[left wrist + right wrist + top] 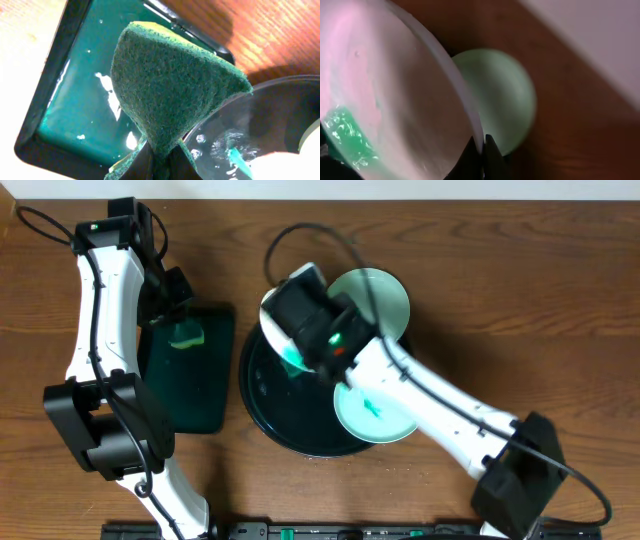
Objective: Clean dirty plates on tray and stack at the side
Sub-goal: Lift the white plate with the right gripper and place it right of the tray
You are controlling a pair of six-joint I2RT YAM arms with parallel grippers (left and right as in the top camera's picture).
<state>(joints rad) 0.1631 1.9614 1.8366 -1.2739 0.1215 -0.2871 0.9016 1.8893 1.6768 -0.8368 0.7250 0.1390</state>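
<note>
My right gripper carries the white plate right in the overhead view next, then lowers and releases it, since bare table lies there beside the turquoise plates.
My right gripper (481,150) is shut on the rim of the white plate (395,100), held tilted above the black round tray (262,395); its green smear (347,137) shows at lower left. In the overhead view the white plate (275,305) sits at the tray's upper left, mostly under the arm. One turquoise plate (380,295) rests at the tray's far edge and shows in the right wrist view (500,100). Another turquoise plate (372,412), with a green mark, lies at the tray's right. My left gripper (161,162) is shut on a green scouring sponge (170,85) above the dark-green rectangular tray (65,110).
The rectangular dark-green tray (195,380) lies left of the round tray and holds wet patches. The round tray's rim (280,82) shows in the left wrist view. Brown wooden table (520,300) surrounds both. Cables loop over the table's far side.
</note>
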